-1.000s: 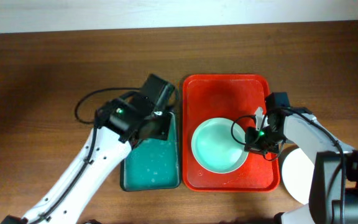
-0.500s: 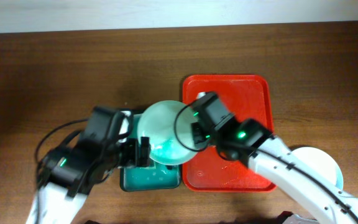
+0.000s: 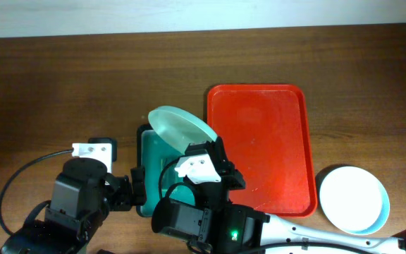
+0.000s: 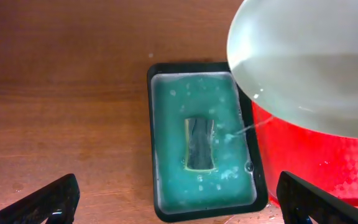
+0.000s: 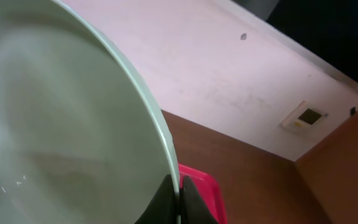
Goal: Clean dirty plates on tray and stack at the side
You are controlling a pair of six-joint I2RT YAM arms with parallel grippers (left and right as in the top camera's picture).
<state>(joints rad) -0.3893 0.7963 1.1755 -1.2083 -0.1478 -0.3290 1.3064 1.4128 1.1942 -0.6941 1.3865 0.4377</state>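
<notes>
Next, my right gripper carries the mint plate over the white plate [image 3: 351,199], lowers and releases it, since that plate lies below my gripper, to its right in the overhead view.
One pale mint plate [image 3: 178,127] hangs tilted over the green tray, my right gripper [image 5: 180,194] shut on its rim. A thin stream of water runs off the plate [image 4: 309,56] into the soapy water below. The red tray [image 3: 256,148] has nothing on it. A white plate [image 3: 351,199] rests on the table to the tray's right. My left gripper [image 4: 179,200] is wide open above the near end of the green tray, holding nothing.
The dark green tray [image 4: 160,143] holds foamy teal water, and a sponge [image 4: 199,144] lies in its middle. Both arm bodies crowd the table's front edge: the left arm [image 3: 80,201] and the right arm [image 3: 203,219].
The right arm lifted the plate off the red tray and carried it left, tilted over the green tray. The left gripper opened and drew back toward the front edge.
</notes>
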